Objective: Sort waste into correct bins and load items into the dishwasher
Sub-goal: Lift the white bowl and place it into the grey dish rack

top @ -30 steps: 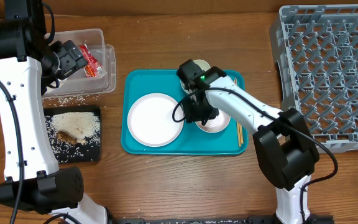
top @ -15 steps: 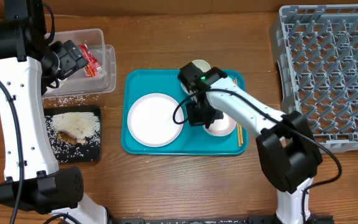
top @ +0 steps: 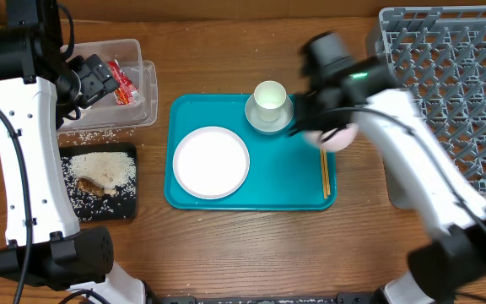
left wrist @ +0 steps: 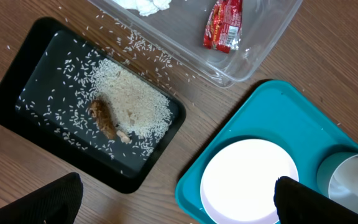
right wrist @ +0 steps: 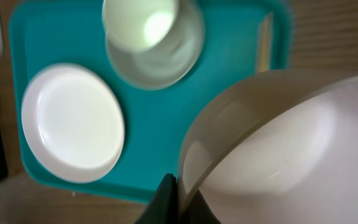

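Note:
My right gripper needs to carry the white bowl to the right in the overhead view next, over the grey dishwasher rack, and let go of it there, because the rack's wires look empty.
My right gripper point(right wrist: 182, 199) is shut on the rim of the white bowl point(right wrist: 291, 143), which hangs tilted above the teal tray's right edge point(top: 337, 138), left of the grey dishwasher rack point(top: 445, 93). The white plate point(top: 211, 162) lies on the tray. The white cup point(top: 269, 97) stands inside the grey-green bowl point(top: 268, 124). The chopsticks point(top: 326, 176) lie along the tray's right side. My left gripper point(left wrist: 179, 205) hangs open, with nothing between its fingers, near the clear tub point(top: 142, 105) that holds the red wrapper point(left wrist: 224, 25) and a tissue point(left wrist: 145, 5). In the black tray point(left wrist: 17, 93) lie rice and brown food point(left wrist: 104, 118).
The teal tray point(top: 251, 190) sits mid-table. Loose rice grains point(top: 91, 135) are scattered on the wood between the tub and the black tray. The rack fills the back right corner.
My right gripper closed on the white bowl's rim, lifted it off the teal tray and swung it right toward the rack. The left arm has not moved.

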{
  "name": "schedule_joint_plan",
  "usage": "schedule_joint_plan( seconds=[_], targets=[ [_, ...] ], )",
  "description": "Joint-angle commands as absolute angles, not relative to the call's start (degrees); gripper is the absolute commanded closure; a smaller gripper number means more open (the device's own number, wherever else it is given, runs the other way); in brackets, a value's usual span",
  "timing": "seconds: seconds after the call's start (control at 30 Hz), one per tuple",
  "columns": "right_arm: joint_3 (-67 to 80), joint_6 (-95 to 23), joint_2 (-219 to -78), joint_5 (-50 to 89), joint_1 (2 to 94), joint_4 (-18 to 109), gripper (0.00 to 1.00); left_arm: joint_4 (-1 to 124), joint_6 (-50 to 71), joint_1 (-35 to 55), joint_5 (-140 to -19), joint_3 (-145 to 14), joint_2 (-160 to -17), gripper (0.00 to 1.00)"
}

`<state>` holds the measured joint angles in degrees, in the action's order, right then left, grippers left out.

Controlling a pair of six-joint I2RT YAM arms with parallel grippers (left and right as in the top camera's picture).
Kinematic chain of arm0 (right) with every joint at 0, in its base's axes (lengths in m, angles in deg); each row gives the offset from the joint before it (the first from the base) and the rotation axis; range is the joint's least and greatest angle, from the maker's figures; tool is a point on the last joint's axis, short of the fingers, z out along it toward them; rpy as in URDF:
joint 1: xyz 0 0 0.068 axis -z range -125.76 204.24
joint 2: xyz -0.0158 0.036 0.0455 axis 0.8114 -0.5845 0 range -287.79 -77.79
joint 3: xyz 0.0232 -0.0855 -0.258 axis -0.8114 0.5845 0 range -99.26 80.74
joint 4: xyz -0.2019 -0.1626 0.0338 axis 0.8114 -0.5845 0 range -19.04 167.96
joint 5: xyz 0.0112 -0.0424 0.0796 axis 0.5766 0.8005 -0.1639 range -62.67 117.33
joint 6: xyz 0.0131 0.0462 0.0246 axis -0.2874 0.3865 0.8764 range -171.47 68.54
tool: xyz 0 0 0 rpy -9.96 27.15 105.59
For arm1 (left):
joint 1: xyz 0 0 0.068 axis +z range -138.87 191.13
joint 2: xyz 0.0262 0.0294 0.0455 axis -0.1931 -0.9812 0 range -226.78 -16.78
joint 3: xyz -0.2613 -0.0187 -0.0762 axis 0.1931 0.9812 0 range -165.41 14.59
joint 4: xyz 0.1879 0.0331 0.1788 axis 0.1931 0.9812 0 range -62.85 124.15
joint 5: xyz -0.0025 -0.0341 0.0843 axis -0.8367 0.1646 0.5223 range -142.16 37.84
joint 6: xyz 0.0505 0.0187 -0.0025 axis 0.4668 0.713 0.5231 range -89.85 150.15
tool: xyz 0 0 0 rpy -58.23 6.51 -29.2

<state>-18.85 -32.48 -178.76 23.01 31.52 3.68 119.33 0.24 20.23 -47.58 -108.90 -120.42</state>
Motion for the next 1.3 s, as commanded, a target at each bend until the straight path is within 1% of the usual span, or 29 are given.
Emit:
schedule_joint_plan(
  seconds=[0.0,0.13,0.27,0.33,0.4,0.43,0.6,0.77,0.83,1.0,1.07,1.27],
  targets=[
    [-20.60,-37.75,-173.07,23.34,42.66,5.01,0.96,119.42,-0.29,20.10,-47.10,-109.31,-120.92,0.00],
    [-20.60,-42.80,-171.78,19.12,55.08,9.62,0.96,119.42,-0.29,20.10,-47.08,-109.31,-120.90,0.00],
    [-20.49,-47.43,-172.16,6.16,67.71,17.97,0.96,119.42,-0.29,20.10,-47.08,-109.31,-120.90,0.00],
    [-20.47,-47.45,-172.61,-1.14,74.07,23.20,0.96,119.42,-0.29,20.10,-47.08,-109.31,-120.90,0.00],
    [-20.47,-47.48,-173.14,-5.58,78.79,26.98,0.96,119.42,-0.29,20.10,-47.08,-109.31,-120.90,0.00],
    [-20.47,-47.45,-174.10,-7.59,83.51,30.34,0.96,119.42,-0.29,20.10,-47.08,-109.31,-120.90,0.00],
    [-20.47,-47.43,-179.56,-9.93,94.48,37.73,0.96,119.42,-0.29,20.10,-47.08,-109.31,-120.90,0.00],
    [-20.47,-47.08,-186.25,-21.60,102.68,47.48,0.96,119.42,-0.29,20.10,-47.08,-109.31,-120.90,0.00],
    [-20.47,-45.22,-189.49,-25.68,105.96,52.86,0.96,119.42,-0.29,20.10,-47.08,-109.31,-120.90,0.00],
    [-20.47,-43.98,-195.15,-36.02,109.28,61.38,0.96,119.42,-0.29,20.10,-47.08,-109.31,-120.90,0.00],
    [-20.47,-43.98,-196.85,-37.33,109.92,64.00,0.96,119.42,-0.29,20.10,-47.08,-109.31,-120.90,0.00],
    [-20.47,-44.18,-200.68,-36.85,110.22,65.88,0.96,119.42,-0.29,20.10,-47.08,-109.31,-120.90,0.00]
  ],
)
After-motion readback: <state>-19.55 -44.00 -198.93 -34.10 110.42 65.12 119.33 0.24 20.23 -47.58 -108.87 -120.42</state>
